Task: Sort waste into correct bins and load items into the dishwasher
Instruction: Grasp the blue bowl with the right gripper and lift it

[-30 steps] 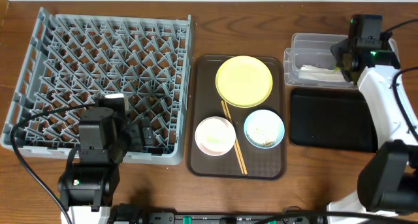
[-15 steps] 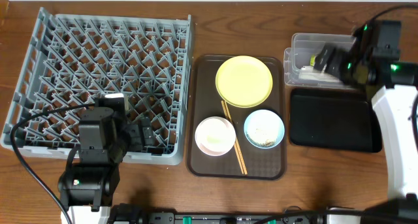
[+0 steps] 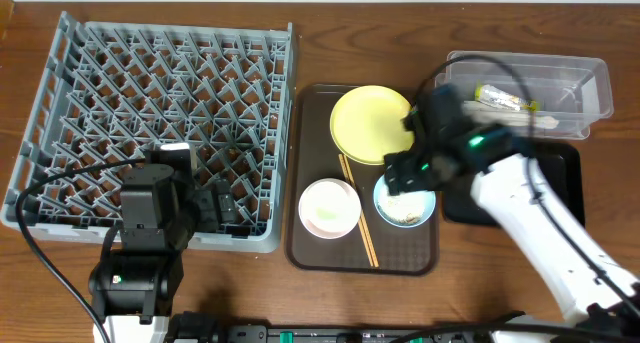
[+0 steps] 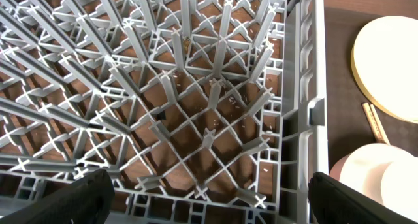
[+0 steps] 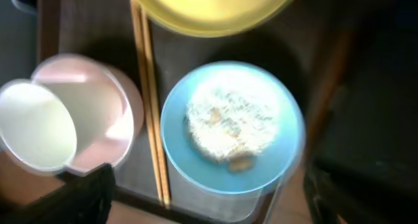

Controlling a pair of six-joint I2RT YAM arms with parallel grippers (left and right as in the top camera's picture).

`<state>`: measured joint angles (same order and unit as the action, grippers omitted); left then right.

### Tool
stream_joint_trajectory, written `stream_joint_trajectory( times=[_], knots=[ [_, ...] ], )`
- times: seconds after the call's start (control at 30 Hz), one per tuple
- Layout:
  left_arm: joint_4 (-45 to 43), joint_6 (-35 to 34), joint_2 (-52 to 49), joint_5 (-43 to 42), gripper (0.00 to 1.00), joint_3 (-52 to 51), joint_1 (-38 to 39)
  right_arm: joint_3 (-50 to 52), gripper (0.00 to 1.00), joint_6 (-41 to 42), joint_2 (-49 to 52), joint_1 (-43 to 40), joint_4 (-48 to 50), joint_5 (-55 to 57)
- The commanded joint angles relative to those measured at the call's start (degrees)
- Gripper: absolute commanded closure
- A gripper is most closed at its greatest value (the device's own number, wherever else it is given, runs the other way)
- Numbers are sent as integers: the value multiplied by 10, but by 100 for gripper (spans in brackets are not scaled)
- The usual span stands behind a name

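My right gripper should move toward the chopsticks and down to the rim of the light blue bowl, as rice scraps fill the bowl's middle.
My right gripper (image 3: 404, 175) (image 5: 215, 208) hangs open over the light blue bowl (image 3: 408, 209) (image 5: 196, 159), which holds beige rice scraps (image 5: 232, 116). Left of the bowl lie the chopsticks (image 3: 358, 211) (image 5: 149, 100), then the pink bowl (image 3: 340, 198) (image 5: 114, 96) with the white cup (image 5: 36, 123) in it. The yellow plate (image 3: 368, 123) (image 5: 209, 8) sits behind them. A green-yellow wrapper (image 3: 500, 96) and white paper (image 3: 515, 117) lie in the clear tub (image 3: 598, 83). The black tray (image 3: 568, 173) is partly under my right arm. My left gripper (image 3: 215, 208) (image 4: 209, 211) is open over the grey dish rack's (image 3: 150, 103) (image 4: 196, 106) near right corner.
The dishes all stand on a brown serving tray (image 3: 312, 245) between the rack and the bins. My right arm stretches across the black tray towards the brown tray. Cables trail along the table's near left edge by the left arm's base.
My right arm swung from over the clear tub left and nearer, to above the blue bowl. The wrapper now lies in the tub. The left arm has not moved.
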<state>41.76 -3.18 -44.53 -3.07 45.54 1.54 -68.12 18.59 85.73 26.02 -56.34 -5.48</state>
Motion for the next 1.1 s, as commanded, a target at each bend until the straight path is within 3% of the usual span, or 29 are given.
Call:
stream_joint_trajectory(
  times=[0.0,0.2,0.27,0.4,0.5,0.67,0.97,1.07],
  knots=[
    [0,-5,1,-5,2,12,-3,58,16,87,10,51,66,37],
    [0,-5,1,-5,2,12,-3,106,23,156,48,104,151,98],
    [0,-5,1,-5,2,12,-3,106,35,167,69,112,169,115],
    [0,-5,1,-5,2,12,-3,106,39,219,98,112,188,117],
    [0,-5,1,-5,2,12,-3,106,41,221,109,112,200,113],
    [0,-5,1,-5,2,12,-3,106,59,232,110,117,216,112],
    [0,-5,1,-6,2,12,-3,134,68,273,112,133,243,115],
    [0,-5,1,-10,2,12,-3,135,90,273,112,133,247,117]
  ],
)
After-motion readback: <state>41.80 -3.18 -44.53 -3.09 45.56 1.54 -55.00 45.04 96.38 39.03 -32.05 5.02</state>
